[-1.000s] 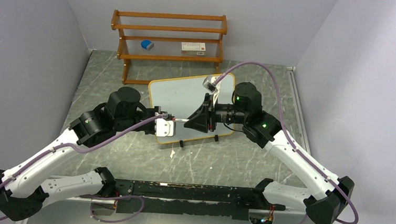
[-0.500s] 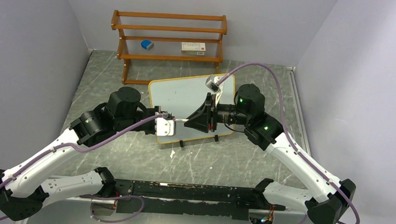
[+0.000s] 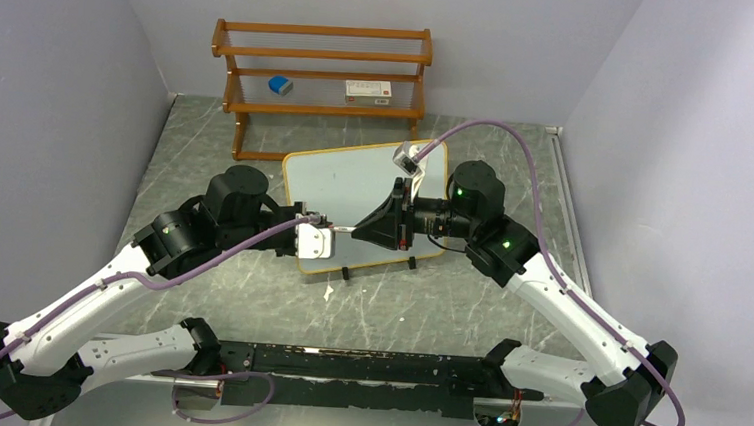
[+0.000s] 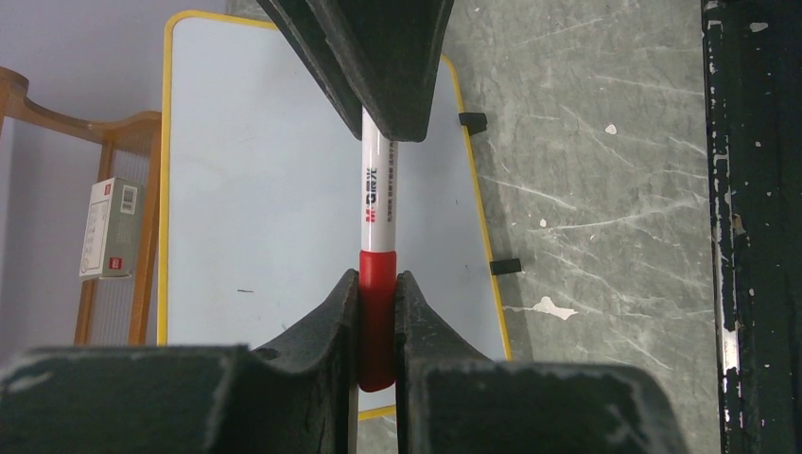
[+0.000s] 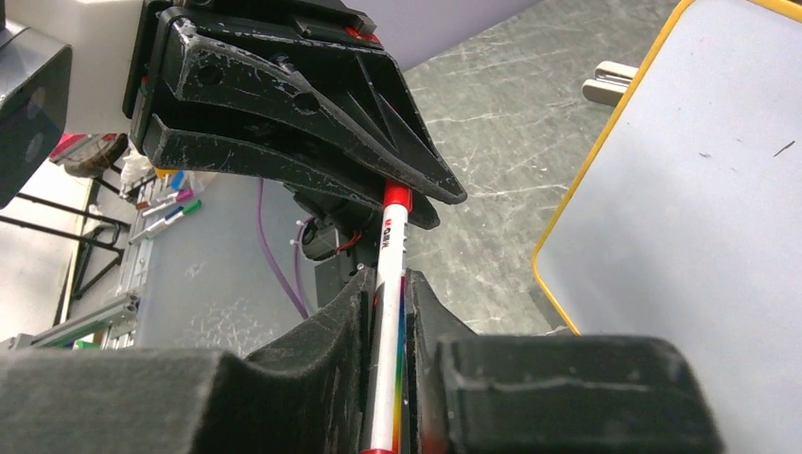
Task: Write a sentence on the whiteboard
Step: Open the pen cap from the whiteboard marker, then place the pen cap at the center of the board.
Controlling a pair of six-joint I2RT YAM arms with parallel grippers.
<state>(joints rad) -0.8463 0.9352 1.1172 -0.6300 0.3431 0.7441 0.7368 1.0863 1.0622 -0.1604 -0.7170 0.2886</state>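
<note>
The red cap in my left gripper comes off the barrel (image 4: 376, 194) next, back and down onto the marble by the rail (image 4: 615, 244), for release clear of the board.
The whiteboard (image 3: 350, 181) lies on the marble table, white with a yellow frame and black feet; it also shows in the left wrist view (image 4: 265, 189) and the right wrist view (image 5: 700, 189). A marker (image 3: 344, 229) with a white barrel and red cap hangs over the board's near left corner, held between both grippers. My left gripper (image 3: 328, 231) is shut on the red cap (image 4: 376, 312). My right gripper (image 3: 362, 229) is shut on the white barrel (image 5: 390, 312). The cap still sits on the barrel (image 4: 376, 194). The board has only faint specks.
A brown wooden shelf rack (image 3: 322, 79) stands at the back, holding a blue object (image 3: 280, 85) and a white box (image 3: 369, 90). Grey walls close in on three sides. A black rail (image 3: 362, 367) runs along the near edge. A white speck (image 3: 327, 292) lies on the table.
My right arm's wrist and elbow have shifted slightly right and to the front. Both grippers still hold the marker in the same place.
</note>
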